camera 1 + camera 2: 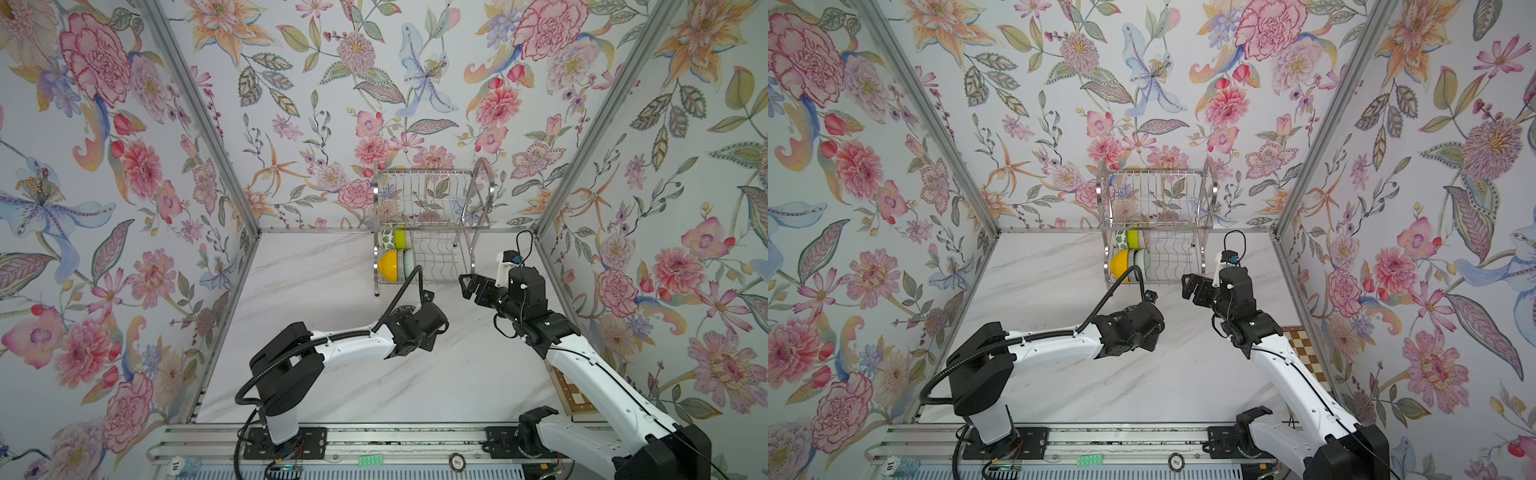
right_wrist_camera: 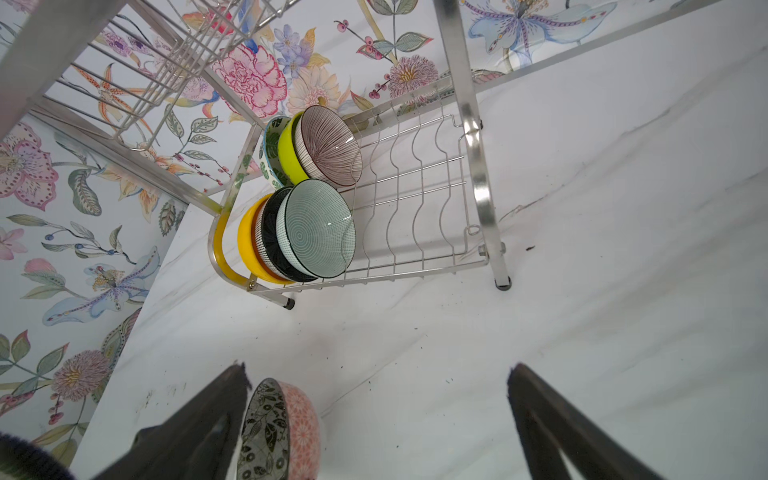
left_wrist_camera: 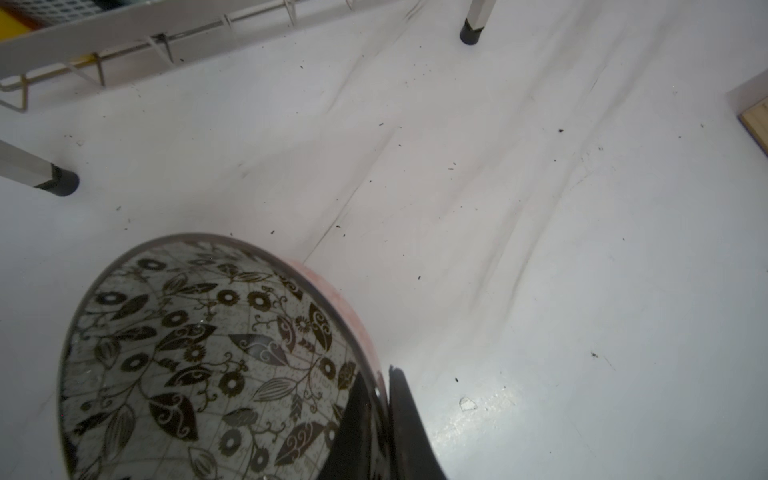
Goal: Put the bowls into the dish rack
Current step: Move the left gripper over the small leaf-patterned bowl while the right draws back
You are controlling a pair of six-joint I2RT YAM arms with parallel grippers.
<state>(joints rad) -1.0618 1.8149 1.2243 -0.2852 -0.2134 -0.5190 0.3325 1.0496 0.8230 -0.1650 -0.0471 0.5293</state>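
Next, the left gripper moves down slightly toward the chessboard's side and releases the bowl's rim on top of the marble table, since the tipped bowl hangs just above it.
My left gripper [image 3: 384, 411] is shut on the rim of a bowl [image 3: 199, 353] with dark flowers and leaves inside and pink outside, tipped on edge just above the marble table. In the right wrist view this bowl [image 2: 286, 428] sits beside one finger of my open right gripper [image 2: 378, 370], which holds nothing. The dish rack [image 1: 432, 199] stands at the back wall. At the left end of its lower tier stand a leaf-print bowl [image 2: 272, 145], a lime bowl [image 2: 289, 153], a striped bowl [image 2: 328, 145], a yellow bowl [image 2: 249, 245], a speckled black bowl [image 2: 268, 232] and a celadon bowl [image 2: 318, 228].
A wooden chessboard [image 1: 1304, 345] lies by the right wall, partly under my right arm. The rack's rubber-tipped legs [image 3: 62, 183] stand close to the held bowl. Poker chips [image 1: 176, 464] and a green piece [image 1: 371, 460] lie on the front rail. Flowered walls close three sides.
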